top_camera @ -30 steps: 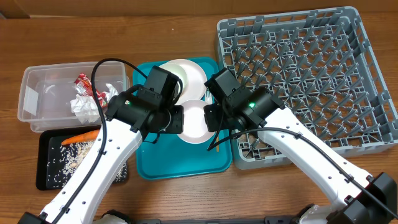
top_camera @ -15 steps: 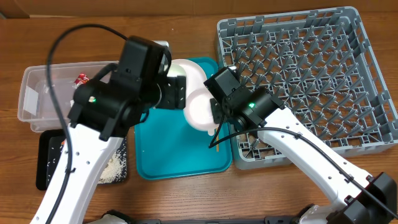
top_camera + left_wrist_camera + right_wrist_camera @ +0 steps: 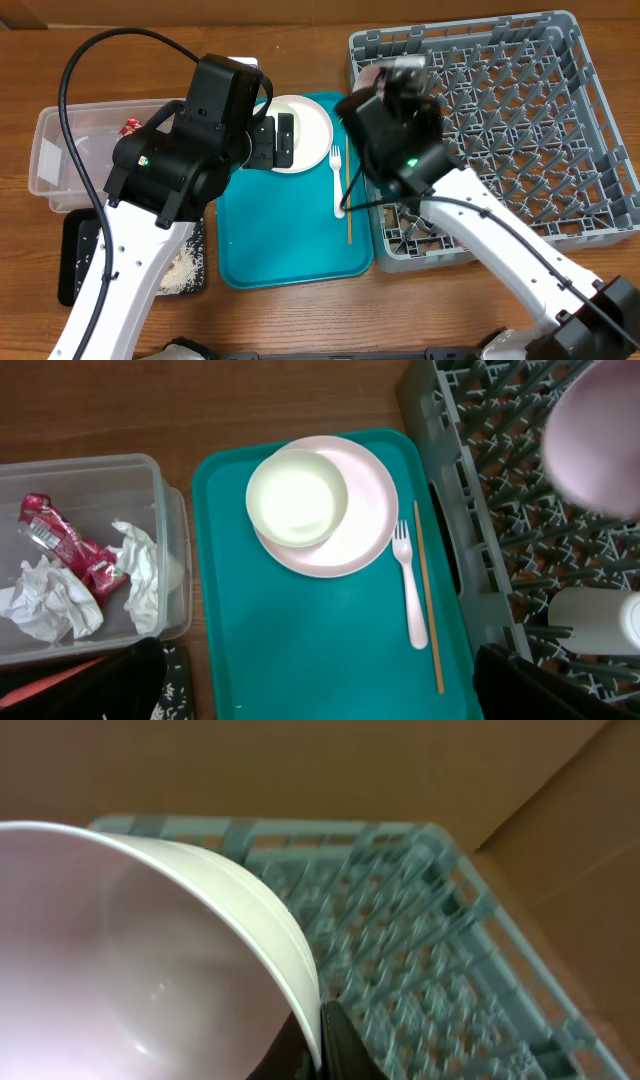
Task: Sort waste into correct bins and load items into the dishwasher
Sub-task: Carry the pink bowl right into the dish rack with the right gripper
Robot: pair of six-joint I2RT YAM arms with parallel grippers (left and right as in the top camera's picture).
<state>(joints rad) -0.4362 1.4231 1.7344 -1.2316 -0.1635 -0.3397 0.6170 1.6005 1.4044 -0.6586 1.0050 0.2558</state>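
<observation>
The far pegs are empty, so my right gripper will next turn the bowl, shift right in the overhead view, lower it among the far rack wires and release it.
My right gripper (image 3: 318, 1020) is shut on the rim of a white bowl (image 3: 130, 970), held tilted above the left corner of the grey dishwasher rack (image 3: 500, 120). In the overhead view the bowl (image 3: 392, 72) is blurred. My left gripper (image 3: 320, 700) hangs open and empty high over the teal tray (image 3: 300, 640). On that tray lie a white plate (image 3: 365, 520) with a second bowl (image 3: 297, 498) in it, a white fork (image 3: 408, 590) and a thin wooden stick (image 3: 428, 610). The clear tub (image 3: 170, 575) holds crumpled napkins (image 3: 50, 595) and a red wrapper (image 3: 65, 545).
A black tray (image 3: 75, 270) with beige crumbs (image 3: 180, 270) sits at the front left, partly under my left arm. An orange carrot (image 3: 40, 672) shows at its edge. The rack's upright pegs (image 3: 420, 950) fill the right side of the table.
My left gripper has opened and risen back to the left, off the bowl. The right gripper has carried that bowl from the tray up toward the rack, uncovering the fork and stick.
</observation>
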